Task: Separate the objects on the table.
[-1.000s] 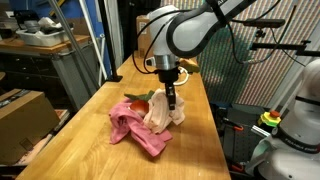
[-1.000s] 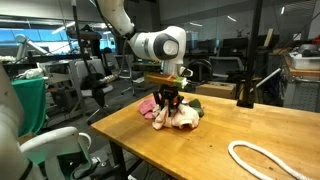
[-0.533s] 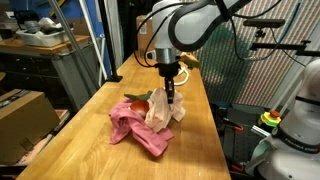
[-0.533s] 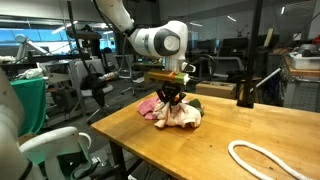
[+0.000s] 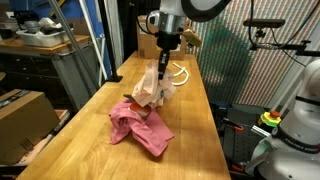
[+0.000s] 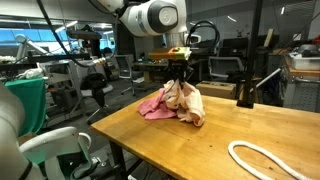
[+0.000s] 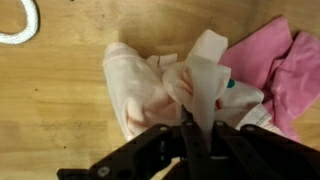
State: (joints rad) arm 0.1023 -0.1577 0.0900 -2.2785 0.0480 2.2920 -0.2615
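My gripper rises next and carries the pale cream cloth over the tabletop (image 6: 276, 120) beside the dark post to release it, since that spot is clear of things.
My gripper (image 5: 164, 62) is shut on a pale cream cloth (image 5: 153, 88) and holds it up so it hangs above the wooden table (image 5: 90, 140). The cloth also shows in an exterior view (image 6: 186, 101) and in the wrist view (image 7: 165, 85), pinched between the fingers (image 7: 190, 125). A pink cloth (image 5: 137, 127) lies crumpled on the table below and beside it, also seen in an exterior view (image 6: 152, 103) and at the right of the wrist view (image 7: 275, 65). A red and green object (image 5: 128, 97) peeks out at the pink cloth's far edge.
A white cord loop lies on the table (image 6: 262, 160), also at the far end in an exterior view (image 5: 179, 73) and in the wrist view corner (image 7: 20, 25). A dark post with a base (image 6: 246, 95) stands at the table's far edge.
The gripper has risen with the cream cloth in it, lifting the cloth off the pile. The pink cloth has stayed on the table.
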